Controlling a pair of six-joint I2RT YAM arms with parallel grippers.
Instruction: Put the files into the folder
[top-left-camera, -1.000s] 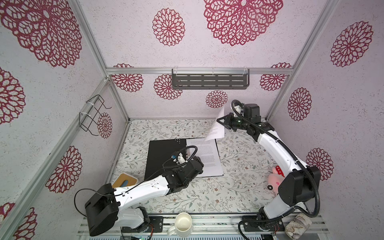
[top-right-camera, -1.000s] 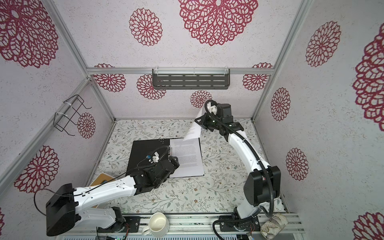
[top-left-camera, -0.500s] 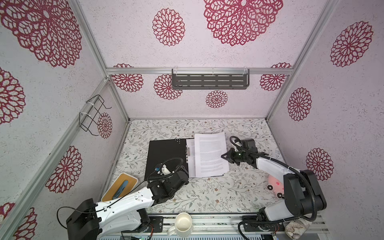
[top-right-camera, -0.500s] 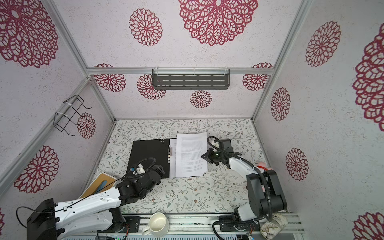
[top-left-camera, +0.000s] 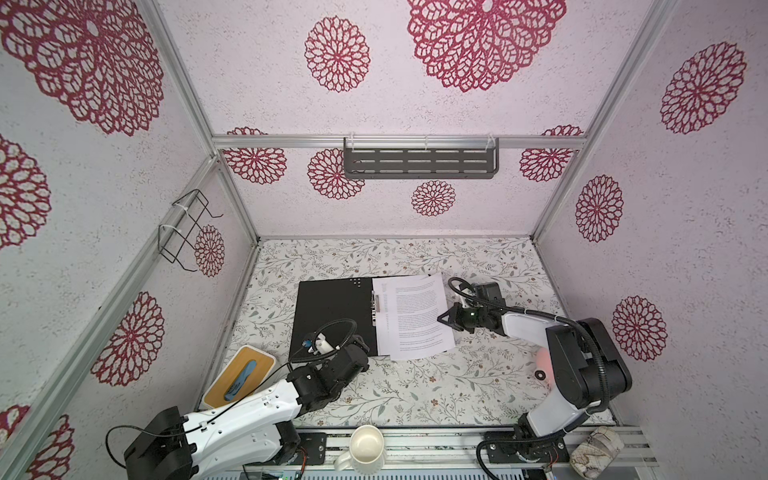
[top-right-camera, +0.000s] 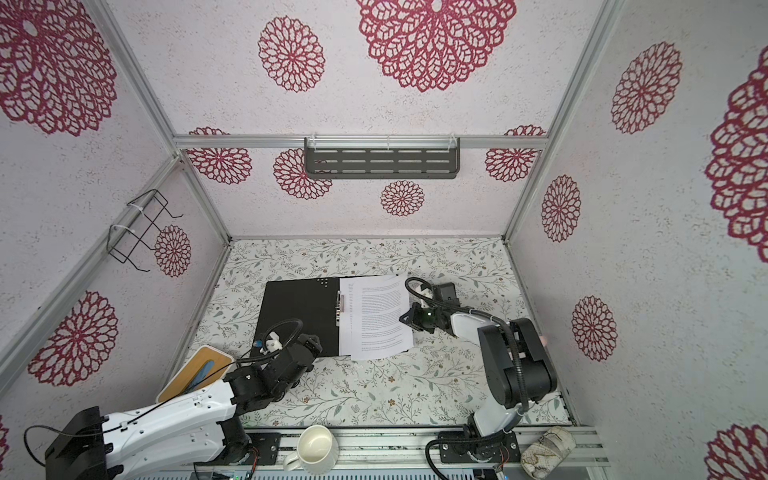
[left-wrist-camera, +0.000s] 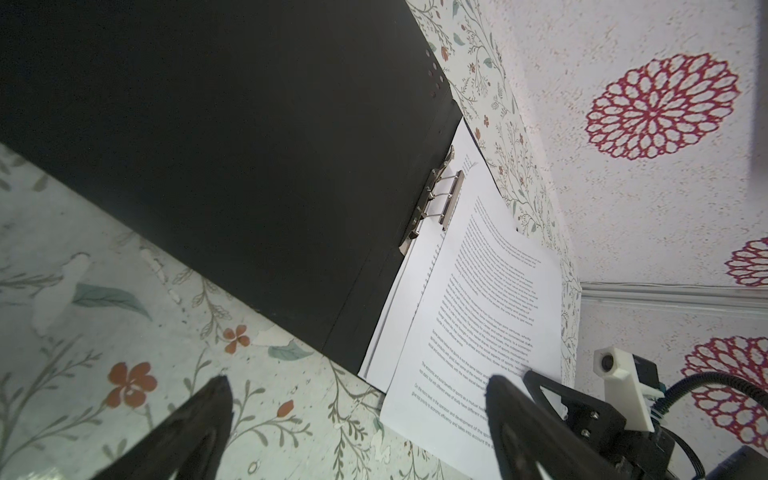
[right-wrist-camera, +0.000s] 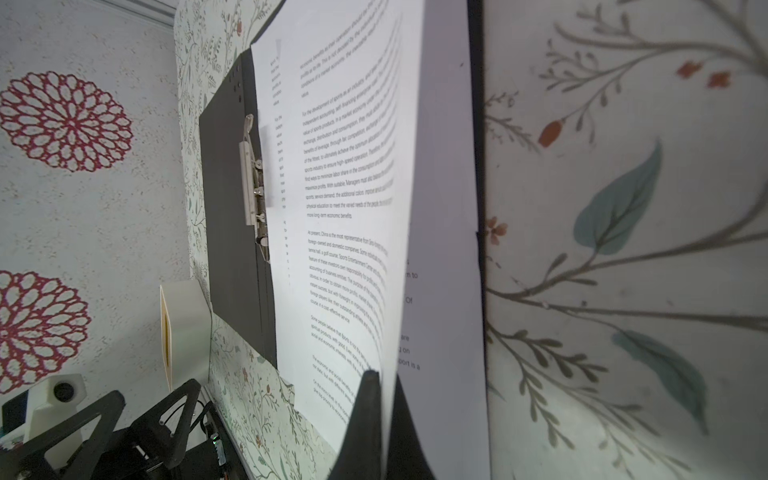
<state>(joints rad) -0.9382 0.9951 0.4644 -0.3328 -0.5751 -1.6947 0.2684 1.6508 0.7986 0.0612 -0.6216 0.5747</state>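
Note:
The top sheet overhangs the folder's front edge. My right gripper should carry the sheet's edge toward the metal clip (right-wrist-camera: 253, 184) across the sheet (right-wrist-camera: 340, 166) and outward, then release it.
The folder (top-left-camera: 332, 316) (top-right-camera: 299, 316) lies open on the table, black inside up, with its metal clip (top-left-camera: 376, 307) (left-wrist-camera: 436, 195) along the spine. White files (top-left-camera: 415, 316) (top-right-camera: 378, 316) lie on its right half. The top printed sheet (right-wrist-camera: 340, 166) (left-wrist-camera: 486, 311) sits askew and overhangs the front edge. My right gripper (top-left-camera: 444, 319) (right-wrist-camera: 384, 378) is shut on that sheet's right edge, which is lifted off the sheet below (right-wrist-camera: 444, 249). My left gripper (top-left-camera: 362, 348) (left-wrist-camera: 357, 380) stands open and empty over the table at the folder's front edge.
A white box with a wooden lid and a blue item (top-left-camera: 241, 374) sits at the front left. A mug (top-left-camera: 365, 446) and a patterned roll (top-left-camera: 594, 451) rest on the front rail. A pink toy (top-left-camera: 542, 365) lies behind the right arm.
My right gripper has come down from high near the back wall, laying the sheet onto the folder's right half. My left arm has drawn back off the folder toward the front.

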